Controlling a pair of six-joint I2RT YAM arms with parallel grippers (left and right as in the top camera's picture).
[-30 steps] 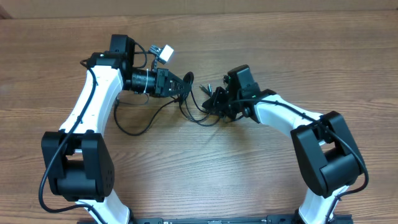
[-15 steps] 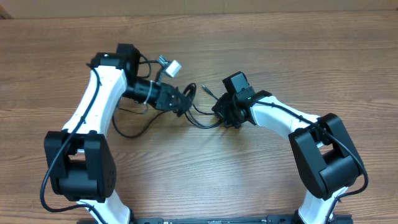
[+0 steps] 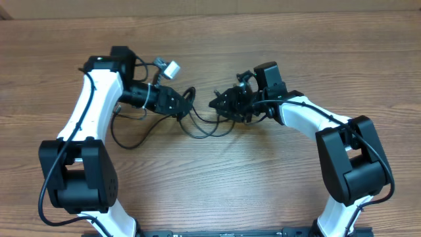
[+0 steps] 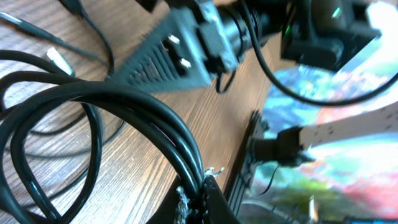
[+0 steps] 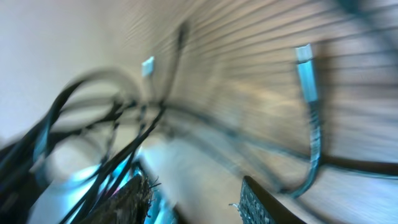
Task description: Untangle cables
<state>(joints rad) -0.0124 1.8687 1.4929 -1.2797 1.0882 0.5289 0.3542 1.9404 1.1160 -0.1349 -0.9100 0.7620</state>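
Observation:
My left gripper next lowers the pinched bundle of cables onto the table below and releases it where other cable pieces already rest. The table with the loose loops lies there.
The thin black cables [image 3: 200, 128] lie in loose loops on the wooden table between my two grippers. My left gripper [image 3: 183, 105] points right and is shut on a bundle of the cables; in the left wrist view the jaws [image 4: 200, 196] pinch several black strands [image 4: 143, 106] that arc up from them. My right gripper [image 3: 217, 104] points left, facing the left one, and also shows in the left wrist view [image 4: 168, 59]. In the blurred right wrist view its jaws [image 5: 193, 199] are apart with bare wood between them. Cables [image 5: 93, 143] run past its left finger, and a plug end [image 5: 305, 56] lies beyond.
The left gripper's own wrist camera, with its wire, sticks out behind the left wrist. Another thick black wire loops on the table beside the left arm [image 3: 125, 135]. Both white arms reach in from the front edge.
My left gripper has moved a little toward the front with the cables, leaving the loops slack. My right gripper has swung up and opened its jaws partway.

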